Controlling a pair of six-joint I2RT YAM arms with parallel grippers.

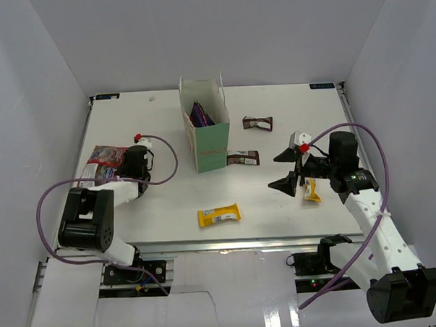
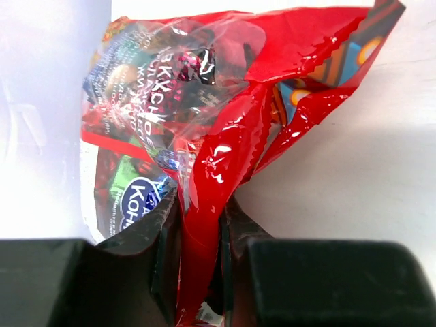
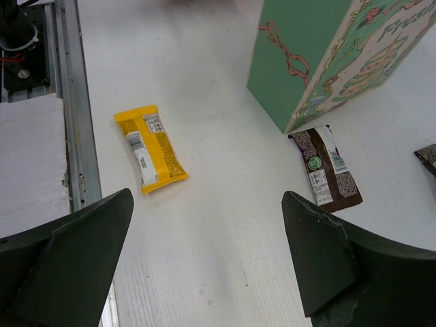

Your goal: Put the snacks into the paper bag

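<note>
I will next raise my left gripper outward and over the paper bag's opening (image 1: 207, 107) to let go of the red-orange packet (image 1: 102, 160), because the paper bag's upright sides are high above the tabletop.
The red-orange packet (image 1: 102, 160) lies at the table's left edge. My left gripper (image 1: 124, 167) is shut on its crinkled red edge (image 2: 218, 157), the foil pinched between both fingers (image 2: 163, 238). The mint-green paper bag (image 1: 205, 128) stands upright mid-table with a purple wrapper (image 1: 199, 115) inside. My right gripper (image 1: 275, 172) hovers open and empty to the bag's right (image 3: 208, 204). One yellow bar (image 1: 219, 216) lies in front of the bag and another (image 1: 310, 190) lies under the right arm. A brown bar (image 1: 244, 158) rests against the bag's right side, and a second one (image 1: 257, 123) lies further back.
White walls enclose the table on three sides. A metal rail (image 3: 71, 122) runs along the near edge. In the right wrist view the yellow bar (image 3: 150, 146) is left of the fingers, the brown bar (image 3: 325, 167) right, the bag's corner (image 3: 320, 54) beyond.
</note>
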